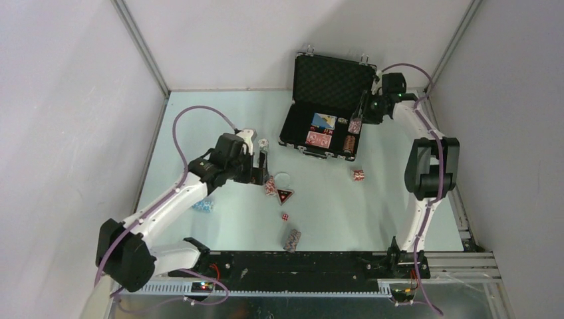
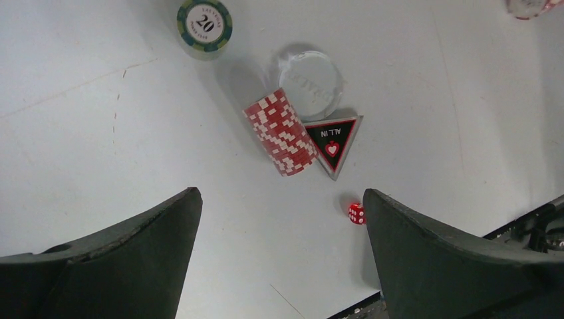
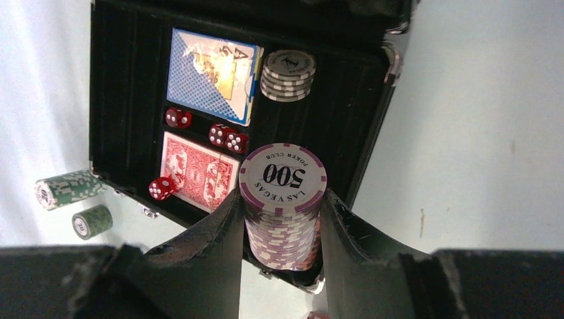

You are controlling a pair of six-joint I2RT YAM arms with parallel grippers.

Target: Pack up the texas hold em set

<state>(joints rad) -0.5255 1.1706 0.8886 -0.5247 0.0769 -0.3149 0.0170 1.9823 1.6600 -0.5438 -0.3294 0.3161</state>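
Observation:
Next, my right gripper lowers toward the grey chip stack into the tray's end slot, empty beyond the orange stack, then opens.
The black briefcase lies open at the back of the table. In the right wrist view its tray holds a blue deck, a red deck, several red dice and a grey chip stack. My right gripper is shut on a purple "500" chip stack over the case's right end. My left gripper is open and empty above the table, just short of a lying red chip stack, a clear token, an "ALL IN" triangle and a red die.
Loose on the table are a red chip stack, a dark stack near the front rail, a blue stack under the left arm, a green "20" stack, and green stacks beside the case.

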